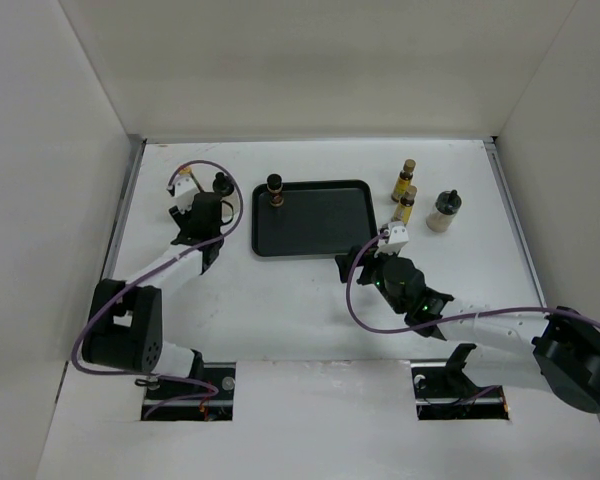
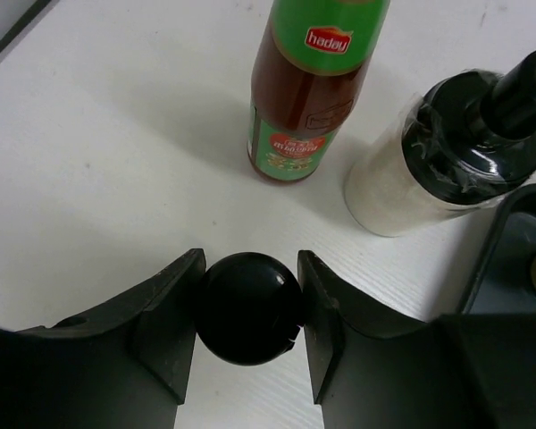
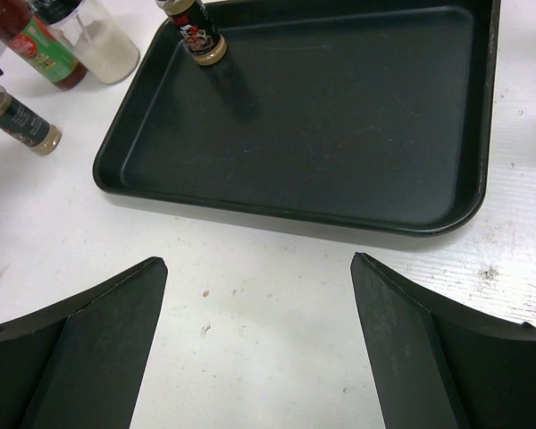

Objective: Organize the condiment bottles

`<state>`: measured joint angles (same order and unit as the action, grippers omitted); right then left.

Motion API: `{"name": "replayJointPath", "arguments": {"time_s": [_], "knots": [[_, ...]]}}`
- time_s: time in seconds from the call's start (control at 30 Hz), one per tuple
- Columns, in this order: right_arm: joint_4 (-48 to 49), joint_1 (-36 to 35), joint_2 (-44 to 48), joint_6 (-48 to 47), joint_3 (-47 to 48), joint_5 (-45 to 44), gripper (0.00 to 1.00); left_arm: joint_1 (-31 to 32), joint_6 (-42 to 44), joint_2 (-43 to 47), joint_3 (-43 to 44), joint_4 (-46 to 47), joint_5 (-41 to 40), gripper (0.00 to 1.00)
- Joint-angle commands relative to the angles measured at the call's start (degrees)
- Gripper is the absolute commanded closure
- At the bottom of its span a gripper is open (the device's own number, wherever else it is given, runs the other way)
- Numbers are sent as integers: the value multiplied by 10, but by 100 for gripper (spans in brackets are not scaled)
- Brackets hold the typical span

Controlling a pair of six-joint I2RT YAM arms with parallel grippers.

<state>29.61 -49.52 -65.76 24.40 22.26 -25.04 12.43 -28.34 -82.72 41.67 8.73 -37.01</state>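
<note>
I will lift my left gripper over the tray's rim, lower and release the dark jar's cap, as the tray's bottom in front of its jar (image 1: 269, 236) is bare.
My left gripper (image 2: 248, 288) is shut on the round black cap of a short dark jar (image 2: 248, 307), which stands on the table left of the tray. That jar (image 3: 18, 121) also shows at the left edge of the right wrist view. Just beyond it stand the red bottle (image 2: 308, 89) with a green label and a white black-capped bottle (image 2: 447, 152). Another short dark jar (image 1: 275, 190) stands in the tray's far left corner. Two slim amber bottles (image 1: 406, 190) and a second white bottle (image 1: 444, 210) stand right of the tray. My right gripper (image 3: 259, 268) hangs open over bare table near the tray's front right corner.
The flat black tray (image 1: 320, 225) lies mid-table and holds only the one jar. White walls close in the table at the left, right and back. The right arm (image 1: 480, 325) stretches across the near right part of the table.
</note>
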Motion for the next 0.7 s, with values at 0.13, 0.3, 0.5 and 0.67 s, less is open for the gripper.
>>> {"name": "replayJointPath", "arguments": {"time_s": [0.13, 0.3, 0.5, 0.67], "knots": [[20, -1, 5, -1, 21, 3, 9, 73, 12, 171, 7, 15, -17, 70], [20, -1, 0, -1, 21, 2, 9, 150, 13, 116, 44, 41, -13, 70], [22, 2, 5, 0, 16, 3, 9, 198, 16, -14, 102, 89, -5, 70], [23, 2, 2, -1, 17, 3, 9, 204, 17, -100, 133, 100, -10, 70]]}}
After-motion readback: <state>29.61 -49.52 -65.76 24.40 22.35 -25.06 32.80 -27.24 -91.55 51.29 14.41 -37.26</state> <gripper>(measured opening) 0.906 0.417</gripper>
